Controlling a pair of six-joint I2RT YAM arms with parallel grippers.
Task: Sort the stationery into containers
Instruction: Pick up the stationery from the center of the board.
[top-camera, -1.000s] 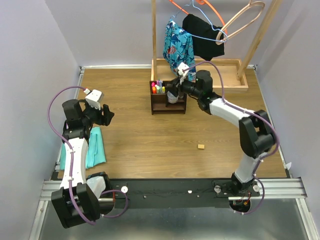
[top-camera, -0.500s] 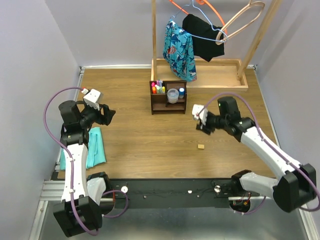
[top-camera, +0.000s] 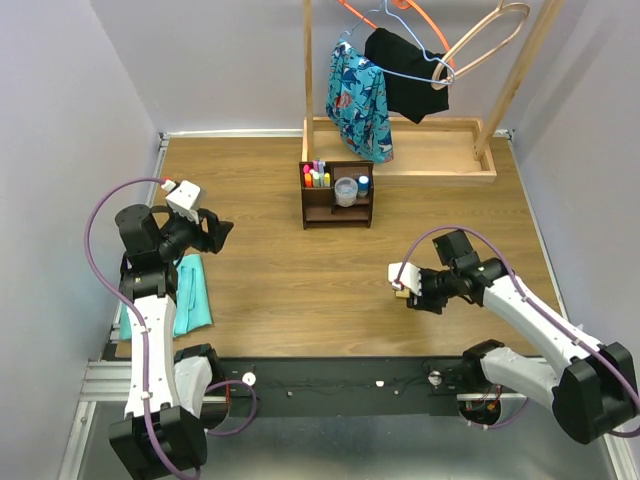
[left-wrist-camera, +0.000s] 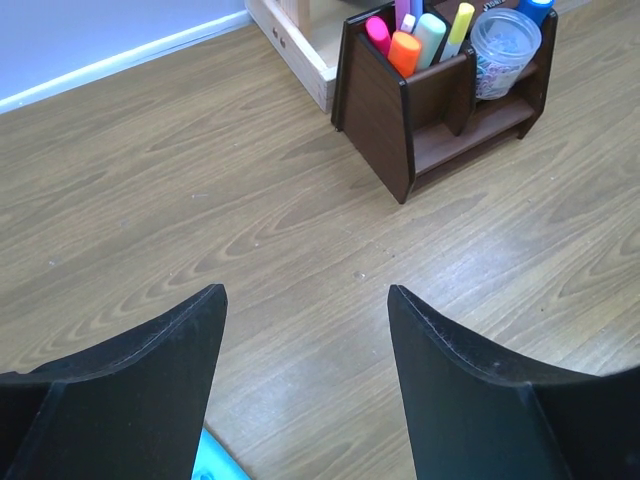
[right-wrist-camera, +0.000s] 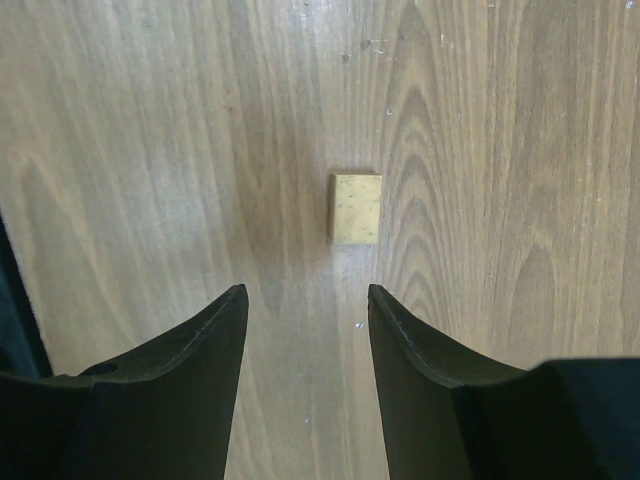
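The tan eraser lies off-center to the right in the wrist view. My right gripper will next go down toward the eraser and shift that way onto its gripper-side end (top-camera: 402, 293) (right-wrist-camera: 355, 234).
The dark brown organizer (top-camera: 337, 197) stands at the back middle of the table and holds several markers and highlighters (top-camera: 316, 177) and the clear round tub (top-camera: 346, 189). It also shows in the left wrist view (left-wrist-camera: 385, 110), with an orange highlighter (left-wrist-camera: 404, 50) and the tub (left-wrist-camera: 503, 40). The tan eraser (right-wrist-camera: 356, 208) lies flat on the wood just ahead of my right gripper (right-wrist-camera: 305, 290), which is open, empty and close above the table (top-camera: 408, 292). My left gripper (left-wrist-camera: 305, 290) is open and empty, well to the left of the organizer (top-camera: 215, 232).
A teal folded cloth (top-camera: 190, 295) lies under the left arm at the table's left edge. The clothes rack's light wooden tray (top-camera: 420, 160) with hanging clothes (top-camera: 357, 95) stands behind the organizer.
My right gripper has left the organizer, swung to the near right and come down over the eraser. The tub stays in the organizer. The left arm has barely moved.
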